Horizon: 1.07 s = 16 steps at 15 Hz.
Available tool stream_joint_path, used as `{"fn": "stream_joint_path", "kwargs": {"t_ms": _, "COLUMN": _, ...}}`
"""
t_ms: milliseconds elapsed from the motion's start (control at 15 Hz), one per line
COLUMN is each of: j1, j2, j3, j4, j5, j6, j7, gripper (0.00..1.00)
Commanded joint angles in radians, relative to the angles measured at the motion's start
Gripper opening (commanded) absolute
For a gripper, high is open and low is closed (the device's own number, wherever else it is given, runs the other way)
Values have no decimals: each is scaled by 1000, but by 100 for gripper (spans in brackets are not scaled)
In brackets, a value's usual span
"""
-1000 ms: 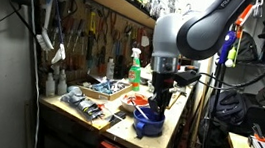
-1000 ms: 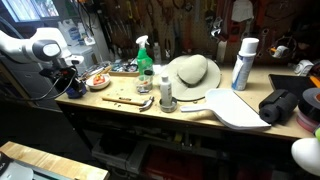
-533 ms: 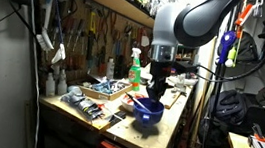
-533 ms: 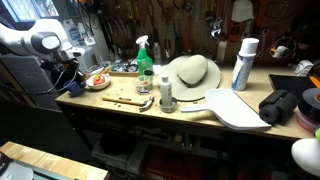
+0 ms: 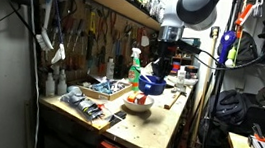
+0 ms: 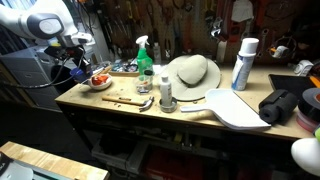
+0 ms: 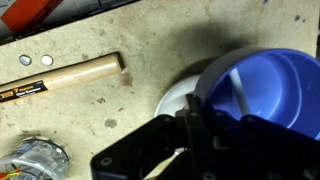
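My gripper turns next, carries the blue bowl past the white dish, lowers it beside the hammer handle (image 5: 163, 101) and releases it, since bare bench shows there.
My gripper (image 5: 157, 75) is shut on the rim of a blue bowl (image 5: 151, 84) and holds it in the air above the wooden workbench (image 5: 155, 137). In the wrist view the blue bowl (image 7: 265, 90) hangs from the dark jaws (image 7: 200, 122), partly over a white bowl (image 7: 172, 100) on the bench. The white bowl (image 5: 137, 105) sits just below the blue one. In an exterior view the gripper (image 6: 78, 66) and blue bowl (image 6: 78, 73) hang at the bench's left end, beside a white dish with red contents (image 6: 100, 80).
A wooden hammer handle (image 7: 62, 76) lies near the white bowl. A green spray bottle (image 6: 143, 52), jar (image 6: 166, 92), hat (image 6: 193, 72), white can (image 6: 243, 63), white dustpan (image 6: 235, 108) and black roll (image 6: 283, 104) stand along the bench. A tool tray (image 5: 115, 88) lies at the bench edge.
The arm has risen and swung back along the bench, carrying the blue bowl from low near the front end to above the white bowl.
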Motion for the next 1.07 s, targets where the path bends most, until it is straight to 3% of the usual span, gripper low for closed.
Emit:
{"fn": "stream_joint_path", "kwargs": {"t_ms": 0, "j1": -50, "j2": 38, "j3": 21, "j4": 41, "j5": -41, "j6": 71, "j7": 140, "gripper": 1}}
{"fn": "stream_joint_path", "kwargs": {"t_ms": 267, "j1": -131, "j2": 158, "j3": -22, "j4": 166, "j5": -83, "j6": 118, "j7": 259, "gripper": 1}}
{"fn": "stream_joint_path", "kwargs": {"t_ms": 533, "j1": -188, "j2": 279, "j3": -63, "j4": 225, "j5": -289, "j6": 183, "j7": 504, "gripper": 1}}
{"fn": "stream_joint_path", "kwargs": {"t_ms": 800, "j1": -144, "j2": 368, "j3": -132, "j4": 279, "j5": -460, "j6": 81, "j7": 781, "gripper": 1}}
{"fn": "stream_joint_path", "kwargs": {"t_ms": 1000, "j1": -110, "j2": 382, "j3": -135, "j4": 303, "j5": -448, "j6": 15, "j7": 856, "gripper": 1}}
